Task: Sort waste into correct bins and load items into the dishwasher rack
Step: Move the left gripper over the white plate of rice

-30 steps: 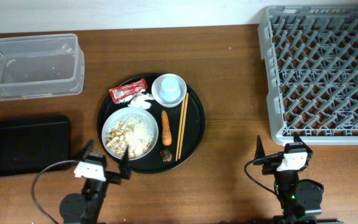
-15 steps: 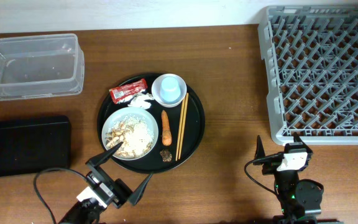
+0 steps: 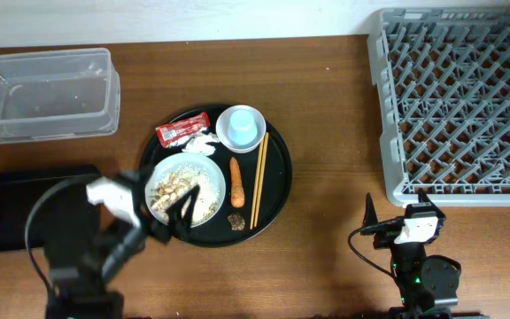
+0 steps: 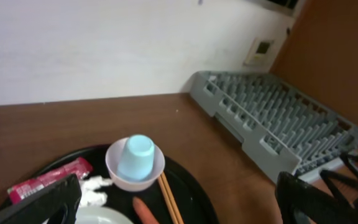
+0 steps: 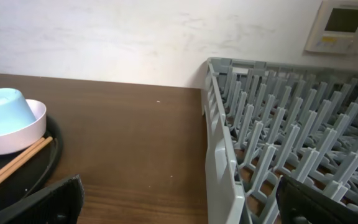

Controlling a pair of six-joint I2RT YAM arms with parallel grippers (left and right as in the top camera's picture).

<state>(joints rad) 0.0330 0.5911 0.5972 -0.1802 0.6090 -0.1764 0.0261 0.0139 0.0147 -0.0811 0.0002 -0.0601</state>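
Observation:
I will next move my left gripper outward, tilt it down and lower it onto the plate's bare rim by the carrot (image 3: pixel 235 181), since rice scraps (image 3: pixel 204 188) cover the plate's middle.
A white plate (image 3: pixel 193 177) with pale rice scraps (image 3: pixel 204 188) sits on the round black tray (image 3: pixel 278 182), with a carrot (image 3: pixel 235 181), a brown lump (image 3: pixel 236 221), a red sachet (image 3: pixel 182 129) and a white tissue (image 3: pixel 202 143). A pale-blue cup (image 3: pixel 241 124) stands upside down in a small white dish (image 3: pixel 259 139). My left gripper (image 3: pixel 173 215) is open and empty over the plate's front edge; in the left wrist view (image 4: pixel 176 208) it faces the cup (image 4: pixel 135 158). My right gripper (image 3: pixel 397 217) (image 5: pixel 179 199) is open and empty beside the grey rack (image 3: pixel 459 97).
A clear tub (image 3: pixel 47 93) stands at the back left. A shallow black tray (image 3: pixel 7 213) lies at the front left, partly under my left arm. Wooden chopsticks (image 3: pixel 259 182) lie on the round tray right of the carrot. The rack (image 5: pixel 291 149) fills the right.
My left arm has swung up from the table's front edge and its gripper now hangs over the plate's front edge. The right arm has not moved.

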